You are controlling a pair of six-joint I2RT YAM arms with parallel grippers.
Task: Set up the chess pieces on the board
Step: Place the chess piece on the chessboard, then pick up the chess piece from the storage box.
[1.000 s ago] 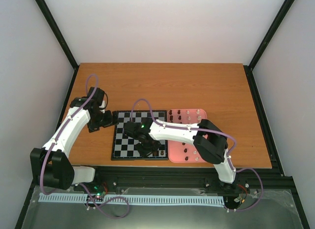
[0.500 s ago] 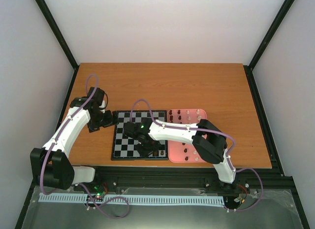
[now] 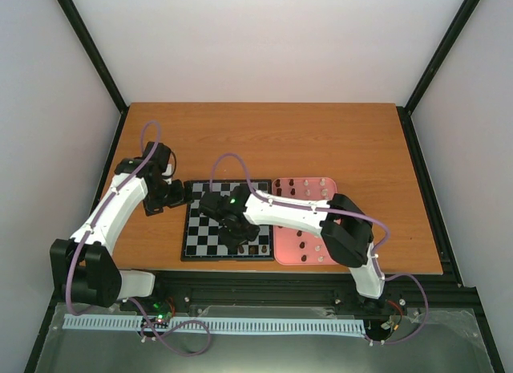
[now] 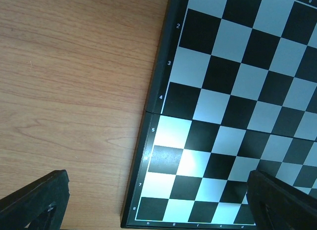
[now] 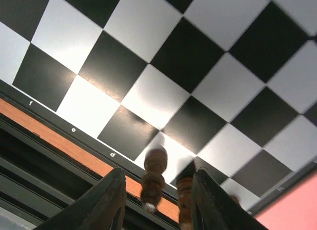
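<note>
My right gripper will move up and away from my base to the pink tray next, then go down onto a dark piece there (image 3: 302, 245).
The board (image 3: 210, 229) lies at the table's near middle, and it fills the right part of the left wrist view (image 4: 233, 91) and most of the right wrist view (image 5: 198, 57). My right gripper (image 3: 242, 243) hangs over the board's near right edge. In the right wrist view it (image 5: 158, 173) is open, with a dark brown chess piece (image 5: 154, 176) standing between the fingers, clear of both. A second brown piece (image 5: 184, 203) stands by the right finger (image 5: 210, 205). My left gripper (image 4: 156, 175) is wide open and empty over the board's left corner squares.
The pink tray (image 3: 330, 183) sits against the board's right side and holds several dark and cream pieces in rows. The table's front edge and a black rail (image 5: 29, 156) run just beyond the board's near border.
My right arm has risen slightly over the board's near right part. The left arm has hardly moved.
</note>
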